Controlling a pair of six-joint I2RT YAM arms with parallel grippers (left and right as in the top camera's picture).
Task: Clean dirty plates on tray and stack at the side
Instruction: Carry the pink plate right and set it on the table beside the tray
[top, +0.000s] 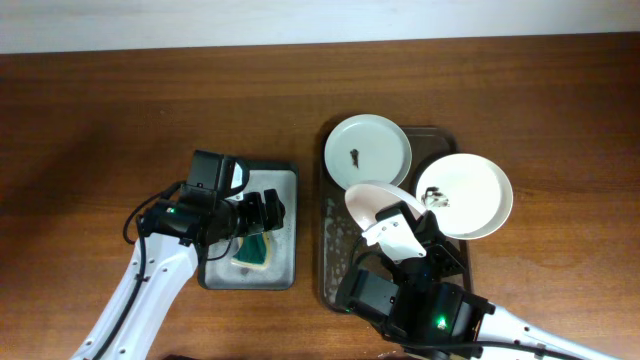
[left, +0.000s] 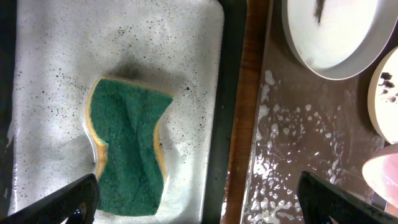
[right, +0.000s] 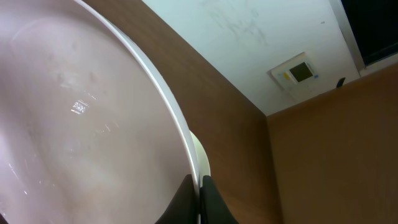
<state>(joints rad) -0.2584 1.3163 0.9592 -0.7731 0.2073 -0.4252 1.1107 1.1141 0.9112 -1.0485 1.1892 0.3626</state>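
My right gripper will move past the second plate next and go down to let go of the rim of the plate it holds, because bare tabletop is below the gripper, to its right in the overhead view.
The dark brown tray lies right of centre, wet with droplets. One white plate with a dark speck lies flat at its far end. A second plate with specks sits at the tray's right side, reaching over the rim. My right gripper is shut on the rim of the third plate and holds it tilted above the tray. In the right wrist view the fingers pinch that plate. My left gripper is open and empty above the green-yellow sponge.
The sponge lies in a smaller grey tray left of the brown tray. In the left wrist view the gripper spans the grey tray and the brown tray, with the far plate at top right.
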